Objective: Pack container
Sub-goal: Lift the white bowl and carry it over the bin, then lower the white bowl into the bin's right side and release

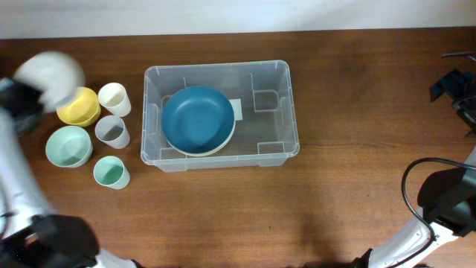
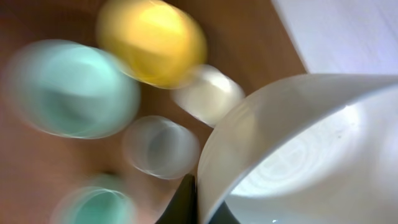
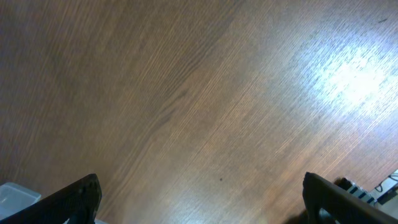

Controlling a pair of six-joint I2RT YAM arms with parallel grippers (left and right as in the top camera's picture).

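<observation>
My left gripper swings the white bowl to the right in the overhead view and down beside the blue bowl next, since the container's bottom is free there.
The clear plastic container [image 1: 275,112] stands mid-table and holds a blue bowl [image 1: 198,119]. My left gripper [image 2: 202,208] is shut on the rim of a white bowl [image 1: 50,73], blurred and lifted at the far left above the yellow bowl [image 1: 79,106]. The white bowl fills the right of the left wrist view [image 2: 305,149]. My right gripper [image 3: 202,199] is open and empty over bare wood; in the overhead view it sits at the far right [image 1: 455,85].
Left of the container stand a mint bowl [image 1: 68,146], a cream cup [image 1: 114,98], a grey cup [image 1: 111,132] and a mint cup [image 1: 110,173]. They also show blurred in the left wrist view. A black cable [image 1: 410,186] loops at the right.
</observation>
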